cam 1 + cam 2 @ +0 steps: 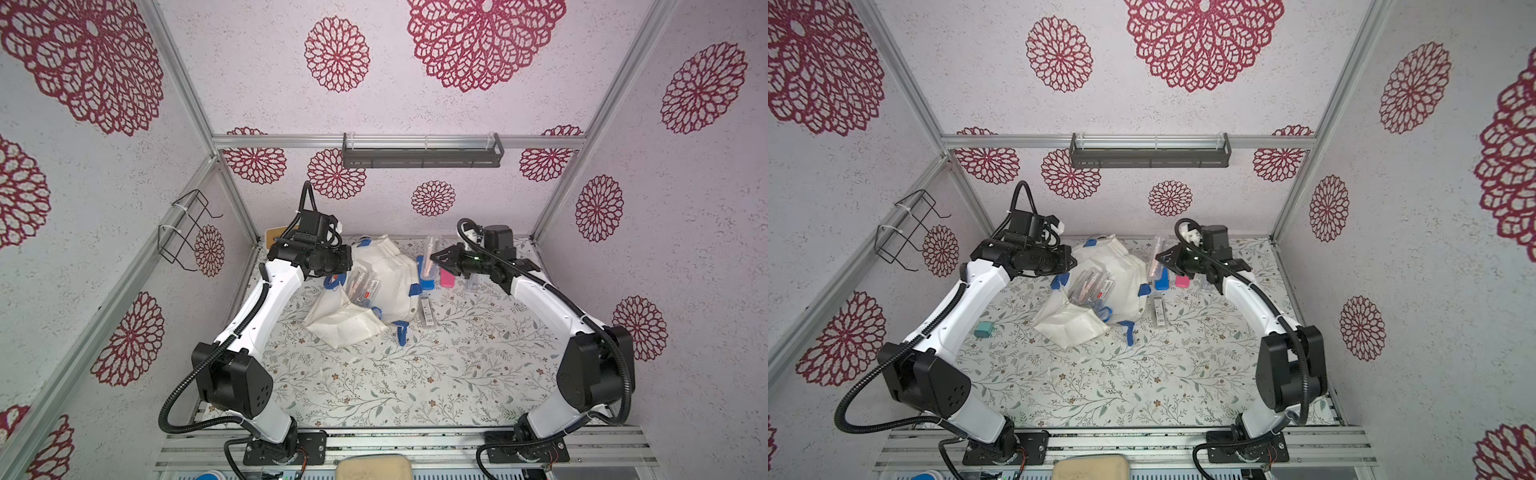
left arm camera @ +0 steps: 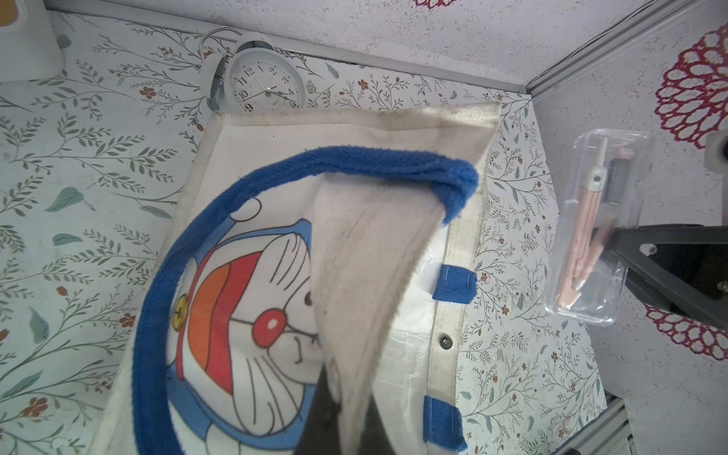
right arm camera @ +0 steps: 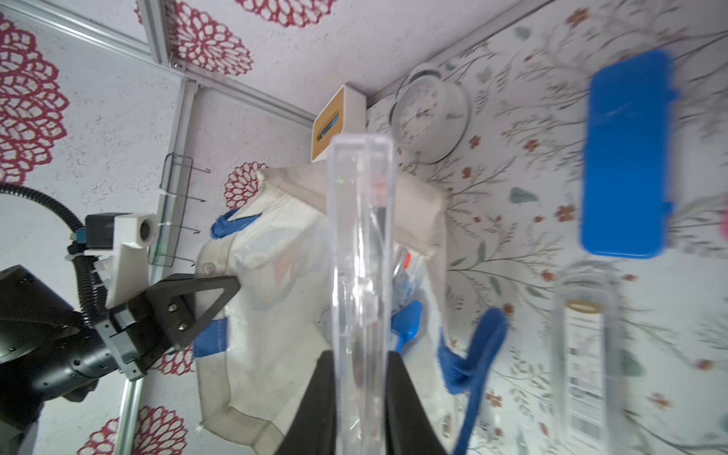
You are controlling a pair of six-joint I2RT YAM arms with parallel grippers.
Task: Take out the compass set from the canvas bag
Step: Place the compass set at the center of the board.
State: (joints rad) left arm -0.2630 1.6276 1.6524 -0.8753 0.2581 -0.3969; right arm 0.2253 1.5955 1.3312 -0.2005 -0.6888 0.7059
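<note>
The spot on the tabletop (image 1: 445,313) (image 3: 661,373) beside the clear labelled packet is bare, so my right gripper should lower and draw back to it and release the case there.
The off-white canvas bag (image 1: 390,270) (image 1: 1125,266) lies crumpled at the back middle of the table, its cartoon print (image 2: 244,299) showing in the left wrist view. My left gripper (image 1: 345,269) (image 2: 346,417) is shut on a flap of the bag's rim. The compass set (image 2: 595,220) (image 3: 360,244), a clear plastic case with a pink compass inside, hangs in the air to the right of the bag, outside it. My right gripper (image 1: 435,257) (image 3: 360,394) is shut on the middle of the case's long side, its jaws pressed against both flat sides.
A blue case (image 1: 426,277), a pink case about as big (image 1: 447,277) and a clear labelled packet (image 1: 427,312) lie right of the bag. A clear pouch of pens (image 1: 363,287) sits in the bag's mouth. A white clock (image 2: 268,86) stands behind. A teal plug (image 1: 984,330) lies left.
</note>
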